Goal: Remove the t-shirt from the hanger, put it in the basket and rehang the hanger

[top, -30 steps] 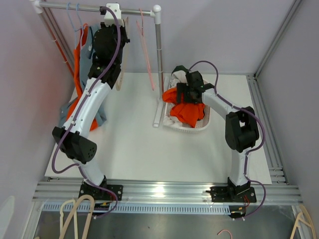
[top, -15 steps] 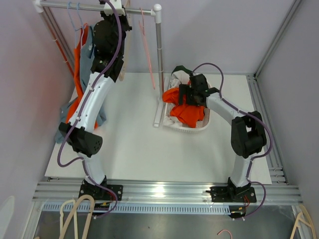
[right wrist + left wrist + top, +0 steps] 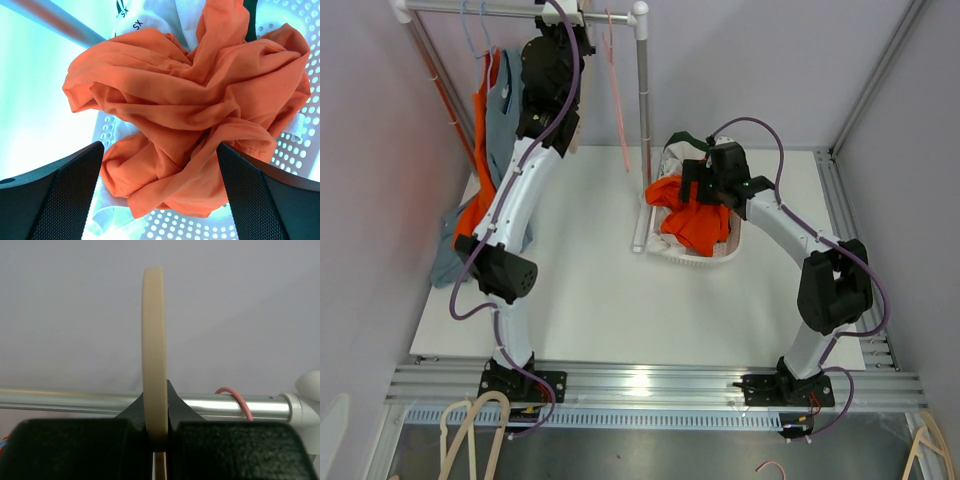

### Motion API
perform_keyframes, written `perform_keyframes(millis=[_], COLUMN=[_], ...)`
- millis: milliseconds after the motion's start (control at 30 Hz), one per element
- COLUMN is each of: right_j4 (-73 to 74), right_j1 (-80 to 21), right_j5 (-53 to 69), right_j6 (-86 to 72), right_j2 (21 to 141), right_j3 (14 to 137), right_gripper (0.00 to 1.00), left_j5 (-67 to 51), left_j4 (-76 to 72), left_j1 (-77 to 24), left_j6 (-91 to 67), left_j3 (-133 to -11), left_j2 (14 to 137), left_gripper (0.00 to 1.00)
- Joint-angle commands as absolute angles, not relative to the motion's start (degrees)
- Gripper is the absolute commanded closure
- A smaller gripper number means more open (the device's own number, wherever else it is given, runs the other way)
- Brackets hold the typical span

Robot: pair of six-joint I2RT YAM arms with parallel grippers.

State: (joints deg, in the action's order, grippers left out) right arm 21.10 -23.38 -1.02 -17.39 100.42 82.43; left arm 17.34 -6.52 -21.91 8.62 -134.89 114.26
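The top of the hanger's hook stands above the bar, so my left gripper should next lower onto the metal bar beside the pink hanger and release the beige hanger.
My left gripper is up at the clothes rail, shut on the hook of a bare beige hanger. The hook stands edge-on between its jaws, rising in front of the metal rail. My right gripper is open and empty above a crumpled orange t-shirt that lies in the white perforated basket. Its fingers stand wide apart on either side of the shirt, not touching it. The orange shirt and basket also show in the top view.
A grey-blue t-shirt and an orange garment hang at the rail's left end, draping to the table. A pink hanger hangs near the rack's right post; its hook sits on the rail. White and dark clothes lie under the orange shirt.
My left arm has lifted the beige hanger up to the rail. My right gripper has risen and drawn back to the right, off the orange shirt in the basket.
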Motion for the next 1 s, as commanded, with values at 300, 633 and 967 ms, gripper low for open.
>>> perform_keyframes(millis=[300, 633, 967], right_j4=[18.98, 18.72, 18.55], right_j1=[-23.29, -23.29, -23.29], right_j5=[1.05, 2.2, 2.81], right_j6=[-17.67, -17.84, -17.75], right_j2=[98.17, 97.47, 96.15], right_j3=[82.0, 81.65, 81.04], right_gripper=[0.01, 0.01, 0.01], left_j5=[17.14, 18.2, 14.33], left_j4=[-1.05, 0.08, 7.56], left_j1=[-24.7, -24.17, -20.83], left_j6=[13.45, 12.31, 5.28], left_j3=[-136.14, -134.65, -137.02], left_j2=[114.7, 115.84, 116.54], left_gripper=[0.99, 0.99, 0.99])
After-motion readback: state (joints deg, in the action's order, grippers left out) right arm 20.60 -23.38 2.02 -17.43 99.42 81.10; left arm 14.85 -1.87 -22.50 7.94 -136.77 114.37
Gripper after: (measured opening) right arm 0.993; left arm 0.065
